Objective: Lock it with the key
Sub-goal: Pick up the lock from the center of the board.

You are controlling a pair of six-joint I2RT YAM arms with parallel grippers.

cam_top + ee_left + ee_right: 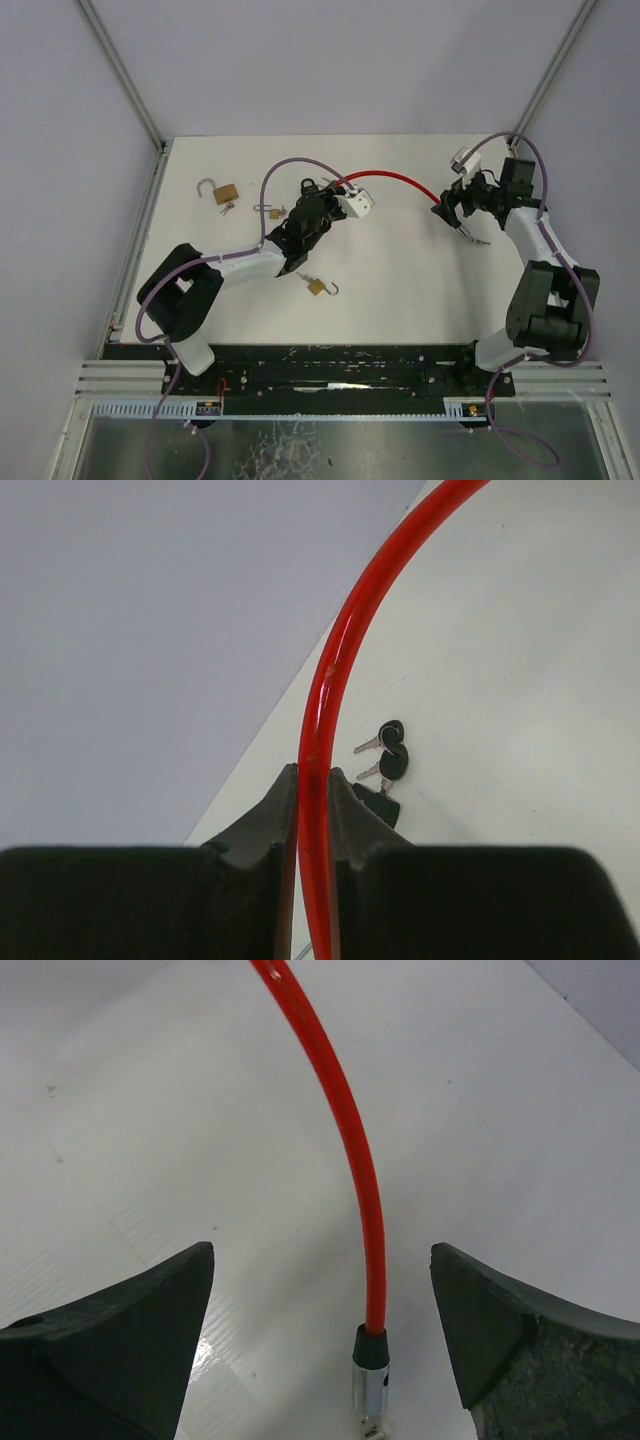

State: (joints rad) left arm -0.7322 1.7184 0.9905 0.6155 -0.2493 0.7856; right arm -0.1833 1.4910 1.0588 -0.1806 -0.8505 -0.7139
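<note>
I need to lower my open right gripper next and close it on the red cable (pixel 392 177) beside its metal plug, as that part lies below, between the spread fingers.
A red cable (pixel 392 177) arcs over the table between my two grippers. My left gripper (pixel 335 200) is shut on one end of it; in the left wrist view the fingers (pixel 275 810) pinch the cable (pixel 318 710). My right gripper (pixel 452 212) is open around the other end; in the right wrist view the cable's metal plug (pixel 371 1392) is in the air between the wide-apart fingers (pixel 150 1310), touching neither. Two black-headed keys (pixel 392 750) lie on the table beyond the left fingers, next to a black part (pixel 380 802).
A brass padlock (pixel 226 192) with its shackle open lies at the far left with small keys beside it. A smaller brass padlock (pixel 318 287) lies near the left forearm. More keys (pixel 272 211) lie left of the left gripper. The table's back edge (pixel 330 136) meets the wall.
</note>
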